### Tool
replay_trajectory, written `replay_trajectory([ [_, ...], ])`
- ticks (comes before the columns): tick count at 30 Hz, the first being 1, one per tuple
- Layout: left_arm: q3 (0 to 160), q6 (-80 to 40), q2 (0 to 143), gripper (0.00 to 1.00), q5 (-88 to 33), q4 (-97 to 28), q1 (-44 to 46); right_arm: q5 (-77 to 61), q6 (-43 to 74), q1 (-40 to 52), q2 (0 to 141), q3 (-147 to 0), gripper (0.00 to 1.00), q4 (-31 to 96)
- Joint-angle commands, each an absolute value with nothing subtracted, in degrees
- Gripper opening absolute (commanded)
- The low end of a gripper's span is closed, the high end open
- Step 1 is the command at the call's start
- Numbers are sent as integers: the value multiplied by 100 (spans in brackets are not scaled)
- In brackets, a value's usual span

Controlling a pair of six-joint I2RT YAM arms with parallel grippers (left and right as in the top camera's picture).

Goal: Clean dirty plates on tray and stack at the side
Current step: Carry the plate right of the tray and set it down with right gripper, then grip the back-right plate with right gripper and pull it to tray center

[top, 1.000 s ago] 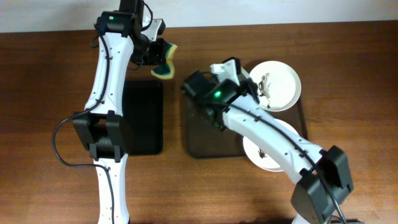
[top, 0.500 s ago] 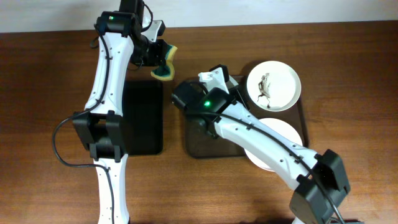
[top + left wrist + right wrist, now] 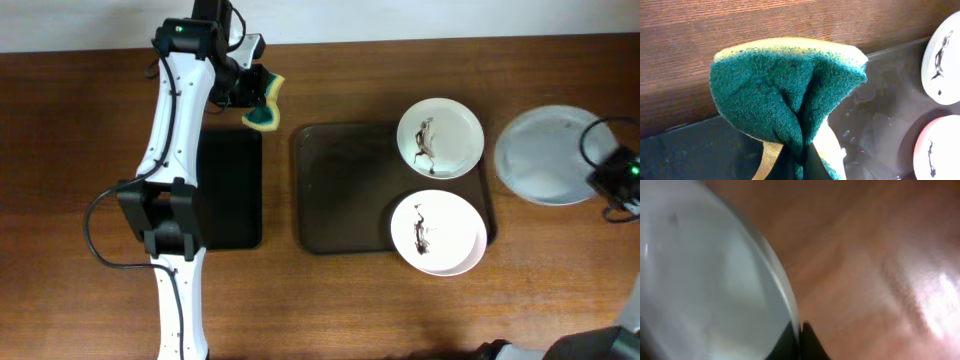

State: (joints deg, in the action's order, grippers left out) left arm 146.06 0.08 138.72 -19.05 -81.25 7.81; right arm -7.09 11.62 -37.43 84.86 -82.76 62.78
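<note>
Bare tabletop (image 3: 568,217) beside the tray lies below my right gripper, so it will lower, draw back and release the plate there next.
Two white plates with dark smears, one at the back (image 3: 455,128) and one at the front (image 3: 445,240), lie at the right end of the dark brown tray (image 3: 340,190). A third, clean-looking plate (image 3: 545,155) is right of the tray, off it. My right gripper (image 3: 603,178) is shut on its right rim; the blurred right wrist view shows the rim (image 3: 705,280) between the jaws of the gripper (image 3: 799,335). My left gripper (image 3: 250,95) is shut on a green and yellow sponge (image 3: 265,105) held above the table, back left of the tray. The sponge (image 3: 785,95) is in the middle of the left wrist view.
A smaller black tray (image 3: 230,190) lies left of the brown tray, under the left arm. The left wrist view shows both smeared plates, the upper (image 3: 945,60) and the lower (image 3: 935,150), at its right edge. Bare wooden table lies around.
My right arm has swung from over the brown tray to the far right. The clean plate now shows right of the tray. The left arm and sponge have not moved.
</note>
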Motion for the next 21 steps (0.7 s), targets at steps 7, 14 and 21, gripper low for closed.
replay_trajectory([
  [7, 14711, -45, 13791, 0, -1905, -8007, 939, -969, 1570, -4873, 8794, -5374, 4, 3000],
  [14, 14711, -43, 13791, 0, -1905, -7994, 950, -1302, 1699, -4814, 10165, -5282, 24, 2093],
  [21, 14711, -43, 13791, 0, -1905, -7999, 950, -1291, 1393, -4202, 9470, -7172, 53, 5489],
])
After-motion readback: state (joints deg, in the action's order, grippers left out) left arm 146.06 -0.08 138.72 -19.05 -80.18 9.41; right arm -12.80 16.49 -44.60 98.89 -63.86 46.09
